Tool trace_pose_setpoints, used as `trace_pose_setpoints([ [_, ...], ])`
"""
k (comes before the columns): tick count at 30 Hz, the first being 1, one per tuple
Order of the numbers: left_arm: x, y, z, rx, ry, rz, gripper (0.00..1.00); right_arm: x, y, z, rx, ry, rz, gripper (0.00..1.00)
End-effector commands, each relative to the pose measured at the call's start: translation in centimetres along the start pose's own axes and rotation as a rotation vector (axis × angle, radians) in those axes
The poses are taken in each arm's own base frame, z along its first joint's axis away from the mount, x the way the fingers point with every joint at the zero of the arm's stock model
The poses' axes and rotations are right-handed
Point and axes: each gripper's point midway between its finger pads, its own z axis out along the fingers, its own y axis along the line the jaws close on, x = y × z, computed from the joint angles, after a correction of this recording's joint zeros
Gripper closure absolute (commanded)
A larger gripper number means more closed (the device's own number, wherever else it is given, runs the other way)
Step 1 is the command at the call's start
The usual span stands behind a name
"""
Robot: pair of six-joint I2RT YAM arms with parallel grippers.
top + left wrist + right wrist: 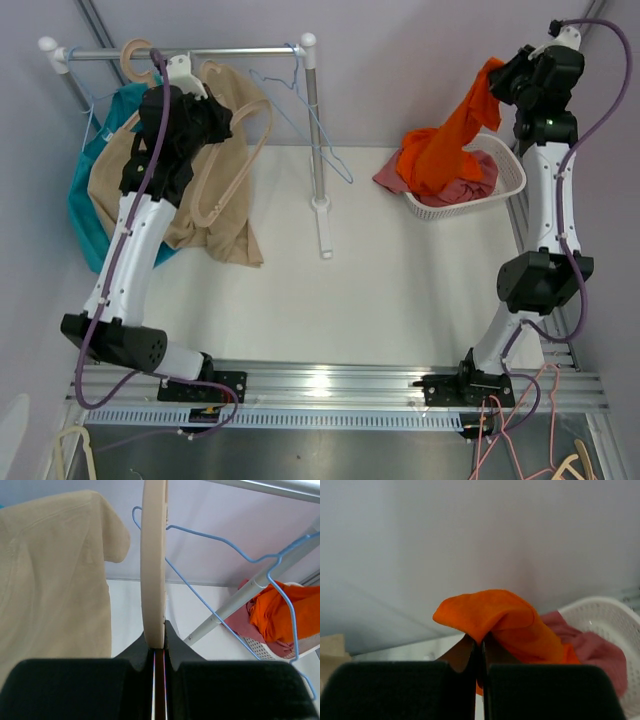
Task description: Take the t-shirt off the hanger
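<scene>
The cream hanger's hook should go over the empty rail stretch (pixel 255 50) (pixel 265 487) by the blue wire hanger next. My left gripper will rise outward to it, lower the hook over it and let go.
My left gripper (pixel 207 122) (pixel 158 639) is shut on a cream plastic hanger (pixel 238 165) (pixel 153 555) near the rail. A tan t-shirt (pixel 215 235) (pixel 50 580) droops beside the hanger on its left. The hanger's right arm is bare; I cannot tell whether the shirt still hangs on the other arm. My right gripper (pixel 503 82) (pixel 480 642) is shut on a fold of an orange t-shirt (pixel 445 140) (pixel 495 612), held up above the white basket (pixel 508 185) (pixel 607 612), with its lower part trailing into it.
A clothes rail (pixel 190 52) on a white post (pixel 320 150) stands at the back left. A blue wire hanger (pixel 300 105) (pixel 225 545) hangs from it. A teal garment (pixel 85 215) hangs behind the tan shirt. A pink garment (pixel 475 180) (pixel 600 650) lies in the basket.
</scene>
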Motion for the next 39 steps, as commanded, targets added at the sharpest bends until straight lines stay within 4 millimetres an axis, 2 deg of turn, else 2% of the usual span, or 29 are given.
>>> trace_pose_setpoints([
  [1,-4.6,-1.5,0.3,0.065,-0.121,0.045,0.99,9.3,-7.6,2.0,0.26,0.288,0.047,1.0],
  [2,-4.8,-1.6,0.4,0.07,-0.128,0.048,0.99,9.2,-8.1,2.3,0.287,0.298,0.032,1.0],
  [3,-5.2,-1.5,0.3,0.065,-0.147,0.052,0.99,12.7,-11.0,2.3,0.397,0.398,0.019,0.82],
  [4,-5.6,-1.6,0.2,0.067,-0.162,0.053,0.99,13.4,-11.4,2.3,0.411,0.43,0.021,0.82],
  [5,-6.1,-1.7,-0.1,0.069,-0.179,0.059,1.0,12.9,-11.7,2.0,0.436,0.434,0.011,0.47],
  [6,-6.7,-1.4,-0.2,0.048,-0.204,0.058,0.99,13.0,-12.1,2.1,0.45,0.436,0.002,0.37],
  [7,-7.1,-1.2,-0.5,0.04,-0.218,0.058,0.99,12.5,-12.2,1.8,0.463,0.42,-0.009,0.12],
  [8,-7.9,-1.4,-0.9,0.045,-0.238,0.06,0.99,11.5,-12.8,1.8,0.497,0.376,-0.02,0.01],
  [9,-8.2,-1.6,-1.0,0.052,-0.248,0.064,1.0,12.3,-13.3,1.4,0.515,0.39,-0.02,0.0],
  [10,-8.4,-1.8,-0.9,0.061,-0.249,0.066,1.0,11.8,-13.2,1.2,0.512,0.375,-0.022,0.01],
  [11,-9.4,-2.1,-0.9,0.067,-0.265,0.071,0.99,10.4,-12.9,0.7,0.511,0.341,-0.021,0.0],
  [13,-8.6,-2.2,0.1,0.067,-0.226,0.073,0.99,9.4,-12.5,0.3,0.5,0.319,-0.026,0.0],
  [14,-9.5,-2.4,0.0,0.07,-0.239,0.075,0.99,8.1,-11.7,-0.2,0.478,0.291,-0.028,0.01],
  [15,-9.3,-2.4,0.9,0.067,-0.226,0.074,0.99,7.8,-11.1,-0.4,0.448,0.29,-0.024,0.01],
  [17,-9.6,-2.8,1.1,0.089,-0.233,0.075,0.99,6.5,-10.0,-1.0,0.408,0.269,-0.029,0.0],
  [18,-9.5,-3.0,1.5,0.1,-0.23,0.076,0.99,5.3,-9.0,-1.8,0.386,0.243,-0.03,0.01],
  [19,-10.1,-3.3,1.6,0.106,-0.243,0.076,0.99,5.4,-8.5,-2.1,0.363,0.25,-0.024,0.01],
  [20,-9.5,-3.2,2.2,0.104,-0.214,0.074,0.99,4.9,-8.0,-2.4,0.347,0.239,-0.024,0.01],
  [21,-7.6,-2.9,4.4,0.102,-0.151,0.076,0.99,3.7,-7.1,-3.4,0.327,0.215,-0.022,0.01],
  [22,-10.3,-3.7,3.5,0.115,-0.201,0.074,0.99,4.2,-6.8,-3.7,0.316,0.226,-0.02,0.0],
  [23,-8.6,-3.3,4.5,0.102,-0.131,0.072,1.0,3.7,-6.4,-4.0,0.305,0.211,-0.022,0.01],
  [24,-9.0,-3.8,4.7,0.122,-0.131,0.074,0.99,3.6,-6.1,-4.4,0.3,0.206,-0.022,0.01],
  [25,-7.9,-3.6,6.2,0.118,-0.098,0.072,0.99,3.0,-5.5,-5.3,0.289,0.188,-0.026,0.01],
  [28,-6.4,-3.4,7.4,0.107,-0.064,0.06,0.99,1.8,-4.6,-6.6,0.269,0.143,-0.028,0.0],
  [32,-4.7,-3.4,8.6,0.078,-0.035,0.089,0.99,2.1,-4.8,-7.0,0.269,0.135,-0.035,0.01],
  [34,-4.7,-3.2,8.7,0.05,-0.044,0.107,0.99,2.5,-4.4,-7.0,0.245,0.153,-0.031,0.0],
  [39,-3.9,-4.4,8.7,0.095,-0.032,0.109,0.99,3.4,-4.5,-6.9,0.233,0.169,-0.026,0.01],
])
